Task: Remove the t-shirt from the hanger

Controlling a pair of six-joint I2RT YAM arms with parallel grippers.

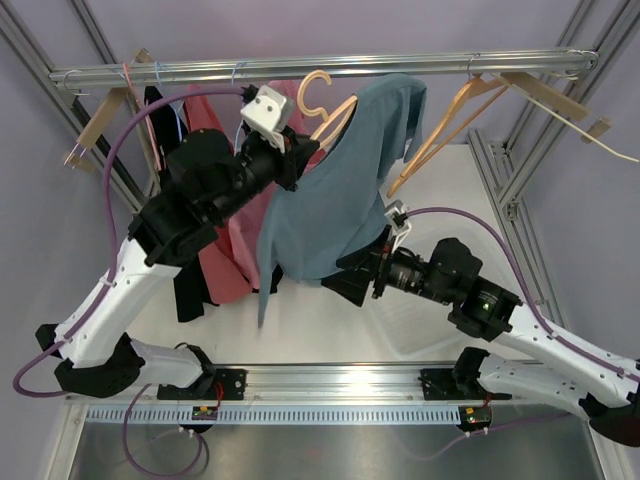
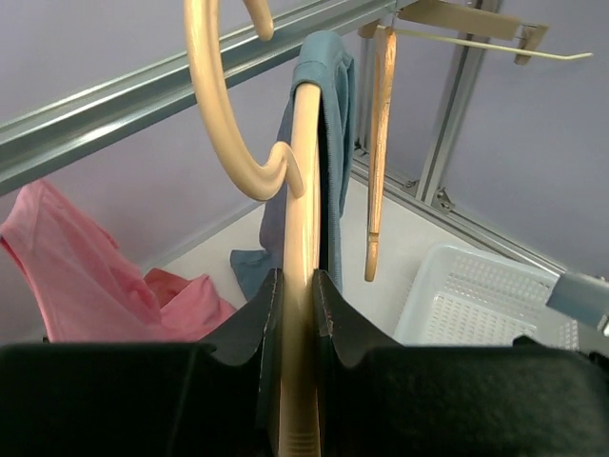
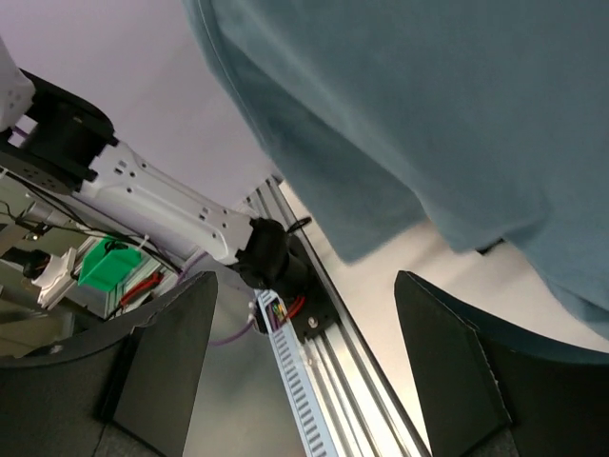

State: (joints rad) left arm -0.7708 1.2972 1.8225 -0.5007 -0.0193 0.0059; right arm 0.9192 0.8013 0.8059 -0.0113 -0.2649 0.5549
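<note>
The corner of the t-shirt's hem dangles free to the left in the top view, so the right gripper needs to move there next and close its fingers around it.
A blue-grey t-shirt (image 1: pixel 340 190) hangs over a light wooden hanger (image 1: pixel 330 118), whose hook is off the metal rail (image 1: pixel 320 68). My left gripper (image 1: pixel 293 160) is shut on one of the hanger's arms (image 2: pixel 303 286); the shirt (image 2: pixel 333 143) drapes over the other arm, beyond the hook. My right gripper (image 1: pixel 350 280) is open and empty, just under the shirt's lower hem. In the right wrist view the shirt (image 3: pixel 428 114) fills the top, above the spread fingers (image 3: pixel 447 371).
A pink shirt (image 1: pixel 225 230) and a dark garment (image 1: pixel 190 290) hang at the left. Empty wooden hangers (image 1: pixel 450 125) hang at the right of the rail. A white basket (image 2: pixel 476 295) stands on the table. Aluminium frame posts (image 1: pixel 520 160) stand at both sides.
</note>
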